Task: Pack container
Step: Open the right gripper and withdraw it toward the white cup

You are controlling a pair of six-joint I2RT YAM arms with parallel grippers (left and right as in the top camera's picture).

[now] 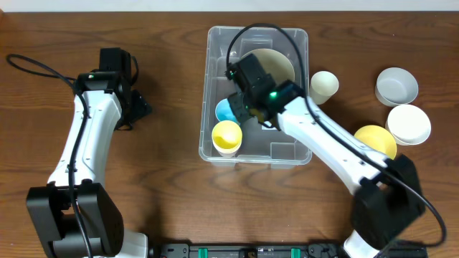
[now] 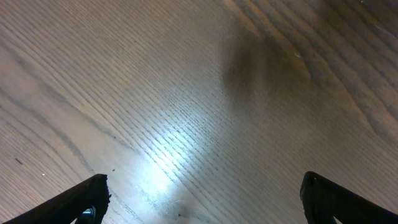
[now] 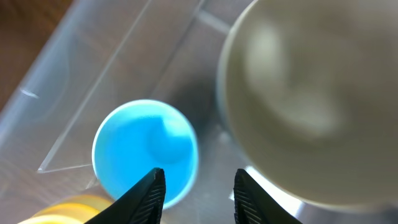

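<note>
My right gripper rises over the container's side next, then lowers to the cream cup's rim facing the white bowls (image 1: 337, 84). The cream cup stands outside the container.
The clear container (image 1: 212, 86) stands at the table's middle back. Inside it lie a beige bowl (image 1: 281, 64), a blue cup (image 1: 224, 110) and a yellow cup (image 1: 226, 135). My right gripper (image 1: 242, 107) hangs above the container. In the right wrist view the right gripper (image 3: 199, 186) has its jaws apart with nothing between them. The blue cup (image 3: 140, 143) stands upright just below its left finger, the beige bowl (image 3: 311, 106) to the right, the yellow cup (image 3: 68, 211) at the lower left. My left gripper (image 1: 136, 107) hangs wide open (image 2: 204, 183) over bare wood.
To the right of the container stand a cream cup (image 1: 323, 86), two white bowls (image 1: 396, 86) (image 1: 408, 123) and a yellow bowl (image 1: 375, 140) partly under my right arm. The left arm's cable (image 1: 43, 68) trails across the far left.
</note>
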